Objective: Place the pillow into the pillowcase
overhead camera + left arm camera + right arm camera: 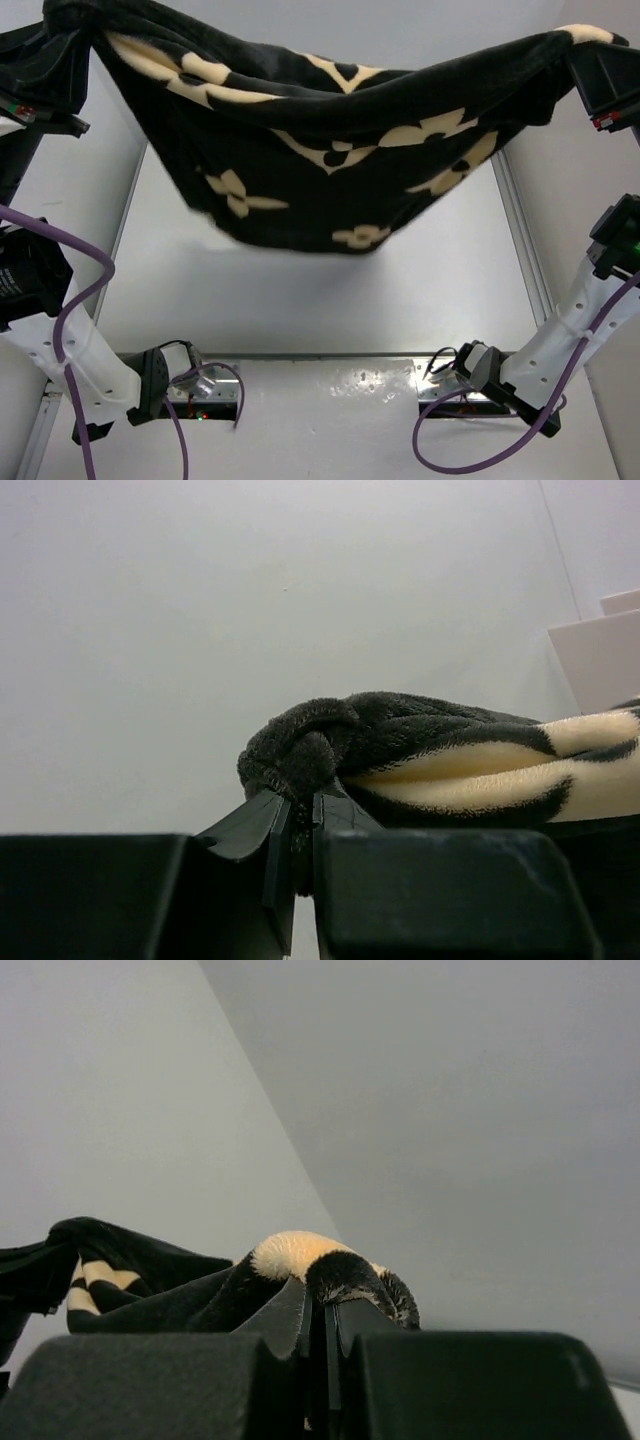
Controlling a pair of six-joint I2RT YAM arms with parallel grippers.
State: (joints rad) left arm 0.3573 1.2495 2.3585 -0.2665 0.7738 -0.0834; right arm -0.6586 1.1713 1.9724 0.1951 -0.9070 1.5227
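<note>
I should next bring my left gripper down toward the far part of the table, rightward in the top view, and let go of the pillowcase's corner, because the pillowcase (330, 170) hangs high above the table.
The pillowcase (330, 170), black plush with tan flower motifs, hangs stretched high in the air between both arms and sags in the middle. My left gripper (70, 28) is shut on its upper left corner; the left wrist view shows a bunched black fold of the pillowcase (320, 745) pinched in my left gripper (303, 810). My right gripper (585, 45) is shut on the upper right corner; in the right wrist view a tan and black edge of the pillowcase (310, 1260) sticks out of my right gripper (322, 1310). The pillow is out of view.
The white table (300, 300) lies far below the hanging cloth, with raised rails along its left and right sides. Both arm bases (170, 385) with purple cables sit at the near edge. A white box (600, 655) shows at the right of the left wrist view.
</note>
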